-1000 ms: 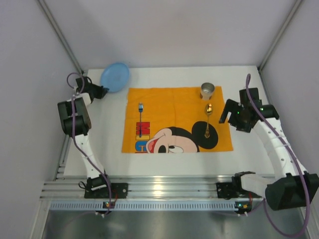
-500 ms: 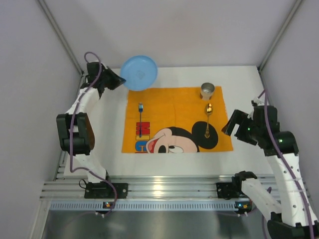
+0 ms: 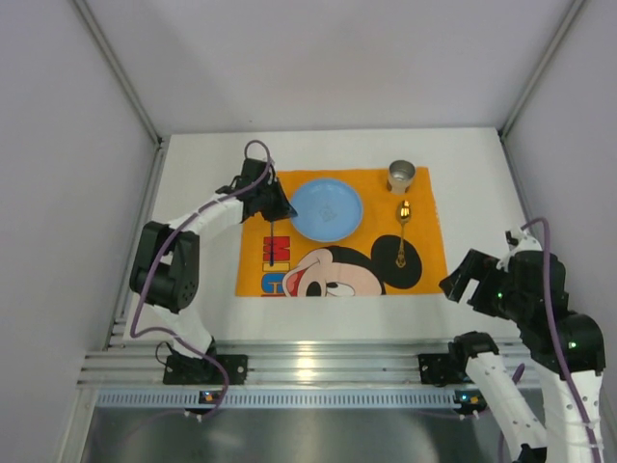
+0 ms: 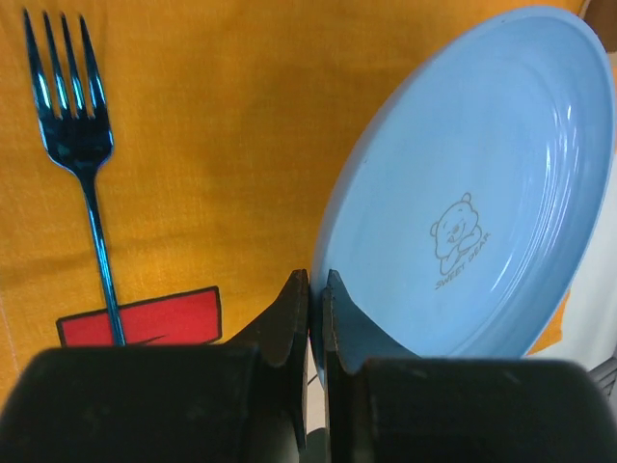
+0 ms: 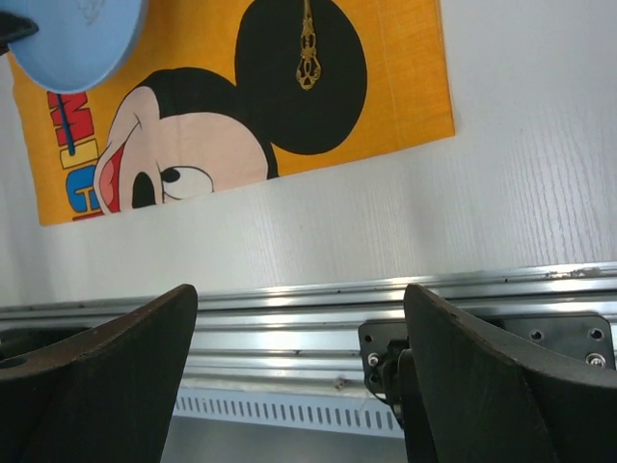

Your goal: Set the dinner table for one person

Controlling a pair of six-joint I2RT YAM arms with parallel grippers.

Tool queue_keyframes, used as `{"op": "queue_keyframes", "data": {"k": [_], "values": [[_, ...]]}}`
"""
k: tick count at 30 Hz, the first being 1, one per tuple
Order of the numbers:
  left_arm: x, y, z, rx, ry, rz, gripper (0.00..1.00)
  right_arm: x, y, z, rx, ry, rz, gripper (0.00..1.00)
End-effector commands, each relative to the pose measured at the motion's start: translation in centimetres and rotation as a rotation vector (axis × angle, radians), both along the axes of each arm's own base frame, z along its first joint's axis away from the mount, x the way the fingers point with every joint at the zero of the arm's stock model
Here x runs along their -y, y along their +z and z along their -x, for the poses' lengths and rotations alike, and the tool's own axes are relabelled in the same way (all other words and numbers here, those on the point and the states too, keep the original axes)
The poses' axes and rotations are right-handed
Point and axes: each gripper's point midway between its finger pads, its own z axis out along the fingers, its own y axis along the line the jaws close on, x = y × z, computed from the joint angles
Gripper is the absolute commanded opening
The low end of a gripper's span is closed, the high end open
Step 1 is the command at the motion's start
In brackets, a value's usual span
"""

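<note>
Next, my left gripper moves back and toward the gold spoon, lowering the plate onto the cloth, since the plate hangs tilted, nearer the fork (image 3: 272, 231) than the spoon.
My left gripper (image 3: 280, 210) is shut on the rim of a light blue plate (image 3: 327, 209), which is over the middle of the orange Mickey Mouse cloth (image 3: 424, 270) on the white dinner table (image 3: 202, 280). In the left wrist view the fingers (image 4: 292, 309) pinch the plate's (image 4: 482, 203) edge. A blue fork (image 3: 272, 231) lies on the cloth left of the plate, also in the left wrist view (image 4: 82, 164). A gold spoon (image 3: 402, 231) lies to the right, and a metal cup (image 3: 401, 176) stands behind it. My right gripper (image 3: 461, 282) is open and empty near the table's front right.
The ribbed aluminium rail (image 3: 318, 371) runs along the near edge, and also shows in the right wrist view (image 5: 318, 318). Grey walls enclose the table on three sides. The right wrist view shows the cloth's front edge (image 5: 386, 96) and the spoon's handle (image 5: 308, 48).
My left gripper has carried the blue plate from the table's far left corner to the right, up over the middle of the cloth. My right arm has drawn back toward the near right.
</note>
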Motion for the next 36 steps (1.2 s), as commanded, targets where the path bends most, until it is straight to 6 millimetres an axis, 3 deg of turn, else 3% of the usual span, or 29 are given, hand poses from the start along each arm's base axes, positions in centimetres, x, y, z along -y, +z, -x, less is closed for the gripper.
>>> {"op": "queue_keyframes", "data": {"k": [1, 11, 14, 16, 18, 22, 23, 25, 26, 27, 28, 30, 31, 32, 33, 34, 35, 36], "values": [[1.6, -0.2, -0.1, 0.047, -0.014, -0.005, 0.0, 0.6, -0.6, 3.3, -0.089, -0.015, 0.012, 0.89], [4.3, -3.9, 1.5, -0.021, -0.051, -0.054, 0.0, 0.8, -1.3, 3.6, -0.109, -0.002, 0.037, 0.89], [4.4, -4.1, 1.9, -0.033, -0.043, -0.069, 0.49, 0.8, -1.6, 3.3, -0.114, 0.012, 0.045, 0.89], [4.3, -3.3, 1.9, -0.012, -0.03, -0.081, 0.98, 0.7, -1.8, 3.0, -0.12, 0.024, 0.051, 0.89], [4.1, -2.1, 1.7, 0.011, -0.021, -0.084, 0.98, 0.7, -1.7, 2.7, -0.111, 0.032, 0.059, 0.89], [2.7, 2.8, 1.4, 0.104, -0.006, -0.135, 0.98, 0.5, -0.5, 1.8, -0.068, 0.054, 0.062, 0.89], [1.6, 3.8, 0.9, 0.137, 0.032, -0.182, 0.98, 0.3, 0.3, 1.6, -0.041, 0.063, 0.054, 0.89], [0.1, 7.3, 0.9, 0.214, 0.06, -0.221, 0.99, -0.8, 5.0, 0.9, 0.116, 0.109, 0.009, 0.89], [-1.2, 8.1, 1.1, 0.236, 0.09, -0.271, 0.98, -1.0, 6.8, 0.6, 0.179, 0.123, -0.002, 0.9], [-1.9, 9.0, 1.3, 0.258, 0.101, -0.295, 0.99, -1.2, 9.7, 0.3, 0.288, 0.133, -0.009, 0.92], [-3.0, 11.0, 1.8, 0.309, 0.115, -0.317, 0.99, -1.2, 10.9, 0.1, 0.325, 0.135, -0.009, 0.93], [-6.2, 12.6, 2.4, 0.348, 0.204, -0.422, 0.99, -1.0, 12.7, -0.3, 0.393, 0.119, -0.001, 0.97], [-7.9, 14.6, 3.1, 0.392, 0.259, -0.452, 0.99, -0.9, 12.9, -0.5, 0.405, 0.114, -0.001, 0.97], [-9.5, 15.6, 3.4, 0.416, 0.311, -0.499, 0.99, -0.9, 13.0, -0.7, 0.412, 0.108, -0.001, 0.98], [-12.4, 16.1, 3.8, 0.444, 0.424, -0.6, 0.99, -0.9, 13.1, -0.8, 0.413, 0.092, -0.016, 0.98], [-13.9, 17.9, 4.6, 0.514, 0.44, -0.643, 0.99, -0.7, 13.1, -0.8, 0.411, 0.07, -0.025, 0.98], [-14.7, 18.1, 4.9, 0.555, 0.443, -0.689, 0.99, -0.1, 13.0, -0.9, 0.409, 0.028, -0.02, 1.0], [-15.3, 16.3, 4.8, 0.61, 0.444, -0.719, 0.9, 0.1, 12.3, -0.9, 0.384, -0.022, -0.048, 1.0]]}}
